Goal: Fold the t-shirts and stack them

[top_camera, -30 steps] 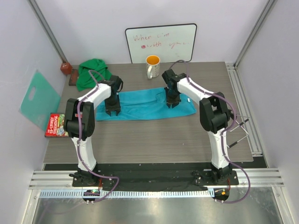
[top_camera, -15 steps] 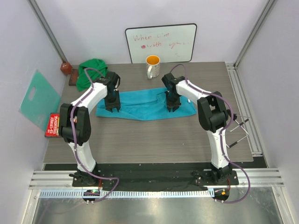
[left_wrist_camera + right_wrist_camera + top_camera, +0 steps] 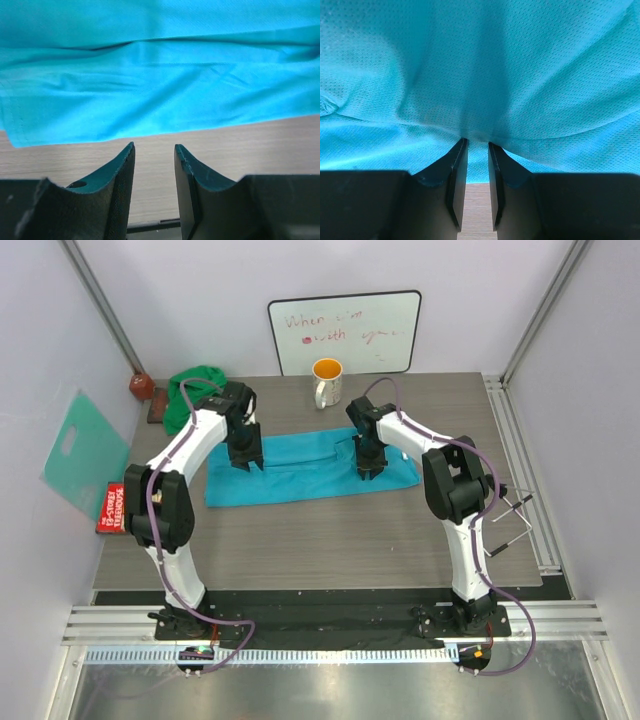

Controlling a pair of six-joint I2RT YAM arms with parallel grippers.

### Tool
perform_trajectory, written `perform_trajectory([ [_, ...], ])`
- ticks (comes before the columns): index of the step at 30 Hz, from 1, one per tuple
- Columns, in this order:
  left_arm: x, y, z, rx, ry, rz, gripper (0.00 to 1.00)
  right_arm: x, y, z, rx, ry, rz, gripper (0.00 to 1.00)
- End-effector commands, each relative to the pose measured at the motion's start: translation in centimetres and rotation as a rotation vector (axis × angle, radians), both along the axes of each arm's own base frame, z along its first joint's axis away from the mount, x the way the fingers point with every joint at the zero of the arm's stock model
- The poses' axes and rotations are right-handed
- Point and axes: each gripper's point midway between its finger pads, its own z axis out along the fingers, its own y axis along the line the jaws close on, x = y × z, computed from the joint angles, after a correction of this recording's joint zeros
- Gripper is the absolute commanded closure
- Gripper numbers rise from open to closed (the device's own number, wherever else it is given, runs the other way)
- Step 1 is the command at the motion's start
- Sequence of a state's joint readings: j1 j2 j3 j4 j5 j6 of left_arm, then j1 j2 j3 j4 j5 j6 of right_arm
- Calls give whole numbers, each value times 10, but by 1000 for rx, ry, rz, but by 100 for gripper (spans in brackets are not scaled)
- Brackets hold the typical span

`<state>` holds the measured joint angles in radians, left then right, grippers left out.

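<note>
My left gripper comes down onto the near part of the turquoise-blue t-shirt next and closes there. My right gripper already stands on the t-shirt's other half.
The turquoise-blue t-shirt (image 3: pixel 300 468) lies folded into a long band across the middle of the table. My left gripper (image 3: pixel 248 462) stands over its left part, open and empty; in the left wrist view (image 3: pixel 154 147) bare table shows between the fingers and the shirt (image 3: pixel 150 75) lies just ahead. My right gripper (image 3: pixel 367 468) is on the shirt's right part. In the right wrist view (image 3: pixel 477 142) its narrow jaws pinch the cloth (image 3: pixel 480 75), which tents over the fingertips. The green t-shirt (image 3: pixel 195 390) lies crumpled at the back left.
A white mug (image 3: pixel 327 383) with an orange inside stands just behind the turquoise shirt, before a whiteboard (image 3: pixel 345 332). A mint-teal plastic sheet (image 3: pixel 85 450) leans on the left wall, with a red box (image 3: pixel 112 508) below it. A brown object (image 3: pixel 141 386) sits at the back left corner.
My left gripper has let go of the turquoise shirt and drawn back toward the far side. The shirt's left end has settled flat. The right gripper has barely moved.
</note>
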<state>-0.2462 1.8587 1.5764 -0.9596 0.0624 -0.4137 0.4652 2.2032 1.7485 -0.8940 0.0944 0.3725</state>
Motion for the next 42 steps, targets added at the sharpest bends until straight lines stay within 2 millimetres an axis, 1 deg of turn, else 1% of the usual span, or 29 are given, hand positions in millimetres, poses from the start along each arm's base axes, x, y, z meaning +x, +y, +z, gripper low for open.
perform_trajectory([
  [1, -4, -9, 23, -64, -11, -31, 61, 0, -6, 4, -32, -8, -8, 72],
  [2, -1, -8, 25, -58, -30, -28, 61, 1, -8, 5, -35, -9, -10, 72],
  [4, 1, 6, 13, 18, -41, -2, 61, 0, -9, 5, -40, -10, -9, 72],
  [7, 0, 23, -18, 120, 12, 36, 63, -3, -12, 2, -47, 0, -13, 72],
  [8, 4, 25, -32, 135, 25, 45, 64, -4, -12, 2, -46, 3, -11, 73],
  [9, 1, 27, -45, 146, 51, 63, 65, -5, -12, 1, -48, 5, -9, 74],
  [11, 3, 28, -63, 160, 68, 82, 69, -6, -13, -3, -49, 16, -13, 78],
  [12, -1, 27, -82, 172, 117, 79, 70, -6, -10, -3, -44, 15, -9, 78],
  [13, -4, 27, -89, 182, 142, 75, 74, -5, -10, -2, -42, 16, -12, 78],
  [14, -7, 28, -94, 206, 172, 68, 76, -5, -11, -3, -45, 18, -12, 78],
  [15, -12, 29, -105, 226, 211, 63, 77, -3, -10, -1, -42, 14, -15, 78],
  [16, -16, 30, -109, 240, 232, 56, 79, -2, -9, 1, -42, 9, -12, 78],
  [18, -29, 27, -115, 257, 272, 35, 84, 1, -9, 2, -43, 2, -15, 89],
  [19, -32, 26, -113, 256, 269, 32, 91, 2, -9, 2, -45, 0, -16, 99],
  [21, -43, 23, -116, 258, 286, 24, 98, 3, -10, 1, -52, 2, -9, 99],
  [24, -55, 21, -115, 245, 305, 34, 99, 7, -12, 1, -59, 2, -4, 99],
  [29, -67, 24, -105, 252, 304, 30, 100, 13, -12, 1, -62, -3, 5, 99],
  [30, -69, 24, -103, 252, 307, 28, 100, 17, -11, 4, -56, -13, 4, 99],
  [32, -77, 22, -98, 253, 309, 15, 100, 22, -12, 3, -61, -15, 14, 99],
  [33, -79, 20, -96, 255, 305, 8, 100, 29, -10, 7, -56, -32, 18, 99],
  [34, -82, 20, -93, 260, 306, -1, 100, 31, -10, 2, -61, -24, 24, 99],
  [35, -87, 15, -90, 263, 298, -20, 100, 34, -9, 1, -59, -27, 27, 99],
  [36, -90, 11, -88, 265, 298, -38, 100, 44, -5, 7, -47, -50, 28, 99],
  [37, -96, 8, -86, 271, 306, -56, 100, 48, -3, 7, -44, -53, 30, 99],
  [38, -102, -1, -85, 276, 308, -91, 100, 51, -1, -2, -40, -41, 33, 99],
  [39, -106, -5, -83, 280, 307, -111, 100, 60, 6, 4, -12, -64, 34, 99],
  [40, -114, -8, -82, 288, 320, -130, 100, 64, 9, 0, -2, -61, 36, 99],
  [41, -122, -18, -81, 294, 323, -167, 100, 71, 12, -4, 11, -63, 39, 99],
  [42, -128, -23, -78, 288, 322, -173, 100, 72, 19, -8, 41, -54, 48, 99],
])
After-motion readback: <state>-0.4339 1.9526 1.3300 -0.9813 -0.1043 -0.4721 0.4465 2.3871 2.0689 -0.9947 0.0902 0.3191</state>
